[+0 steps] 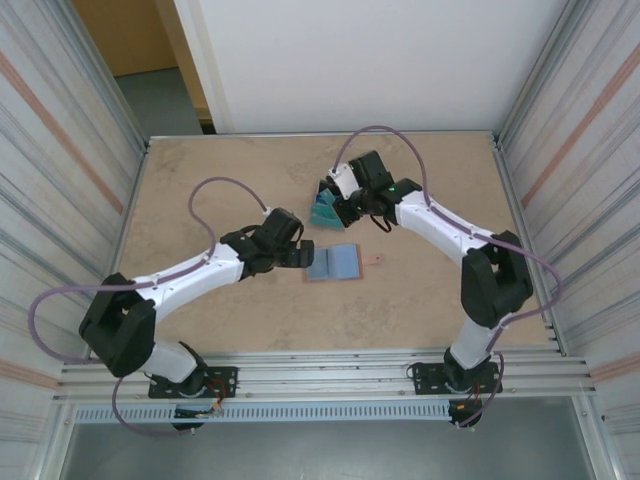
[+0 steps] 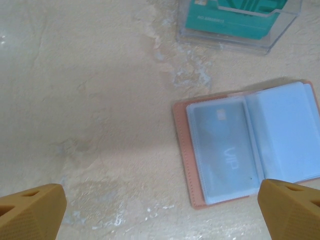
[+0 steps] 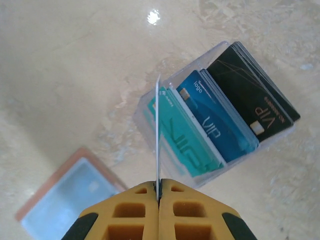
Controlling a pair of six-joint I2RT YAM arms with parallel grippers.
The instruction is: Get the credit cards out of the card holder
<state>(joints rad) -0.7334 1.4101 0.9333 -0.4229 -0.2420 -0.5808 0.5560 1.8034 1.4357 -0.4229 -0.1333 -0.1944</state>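
Observation:
My right gripper is holding the upright card above the clear box's near end (image 1: 325, 217) (image 3: 171, 144), where the teal cards already stand. Next I should lower the card in there beside them and release it.
The card holder (image 1: 333, 262) lies spread open on the table, salmon outside and blue-grey inside. A pale blue card (image 2: 225, 150) sits in its left pocket (image 2: 200, 165). My left gripper (image 1: 300, 256) hovers just left of it, open and empty, with its yellow fingers (image 2: 30, 212) wide apart. My right gripper (image 1: 335, 200) is shut on a thin credit card (image 3: 157, 130) seen edge-on, held upright at the near end of a clear box (image 3: 165, 85). Teal (image 3: 187, 145), blue (image 3: 215, 120) and black (image 3: 255, 100) cards stand in that box.
The clear box (image 1: 323, 210) stands just behind the card holder (image 3: 75, 195). The holder's closing tab (image 1: 375, 262) points right. Bare beige tabletop (image 1: 220, 170) surrounds them, and corrugated walls (image 1: 60, 150) close in both sides.

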